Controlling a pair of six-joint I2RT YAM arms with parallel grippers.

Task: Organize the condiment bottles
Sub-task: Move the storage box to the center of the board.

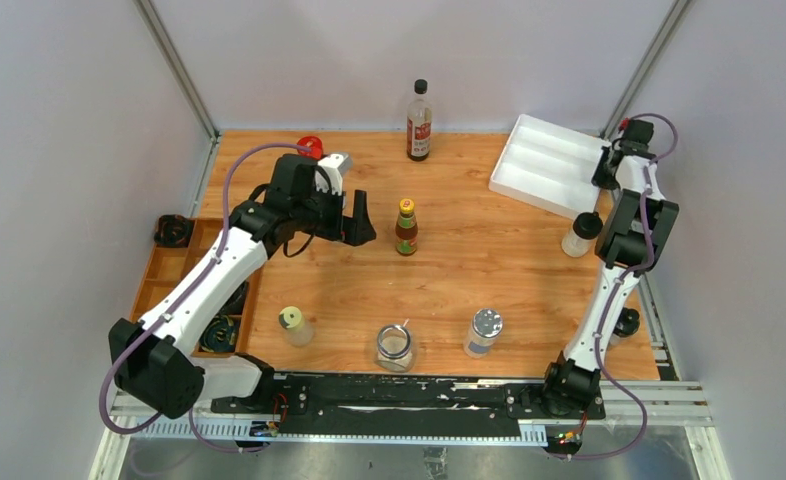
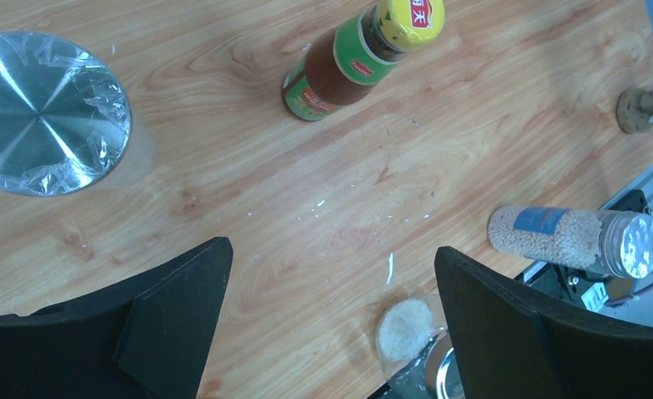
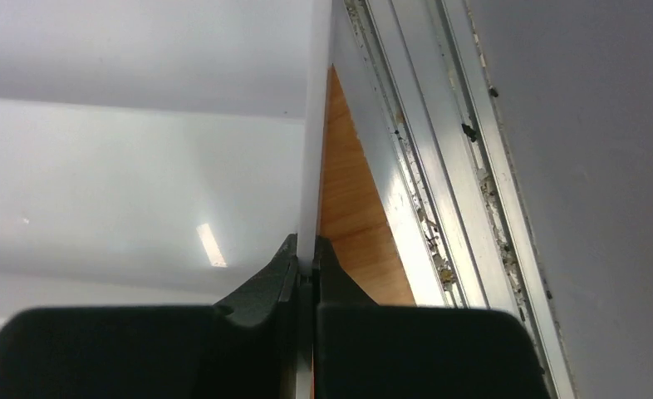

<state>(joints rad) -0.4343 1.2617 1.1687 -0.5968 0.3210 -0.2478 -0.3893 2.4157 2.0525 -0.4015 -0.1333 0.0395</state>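
Observation:
The left gripper moves toward the right in the top view and down onto the yellow cap next. The brown bottle stands upright beyond its open fingers.
My left gripper [image 1: 360,222] hangs open and empty over the table, just left of a brown bottle with a yellow cap [image 1: 406,227]. In the left wrist view the gripper [image 2: 331,249] has its fingers wide apart above bare wood, and the yellow-capped bottle [image 2: 356,54] stands beyond them. A tall clear bottle with a red label [image 1: 419,122] stands at the back. A silver-lidded jar [image 1: 310,146] is half hidden behind the left arm. My right gripper [image 1: 602,178] is shut on the white tray's wall [image 3: 315,125], also seen in the right wrist view [image 3: 306,259].
Near the front stand a pale-capped jar [image 1: 294,326], a clear jar [image 1: 395,346] and a silver-capped jar [image 1: 483,332]. A black-capped bottle [image 1: 580,234] stands by the white tray [image 1: 544,160]. A film-wrapped silver lid [image 2: 45,112] shows left of the fingers. A wooden organizer [image 1: 174,270] sits at the left.

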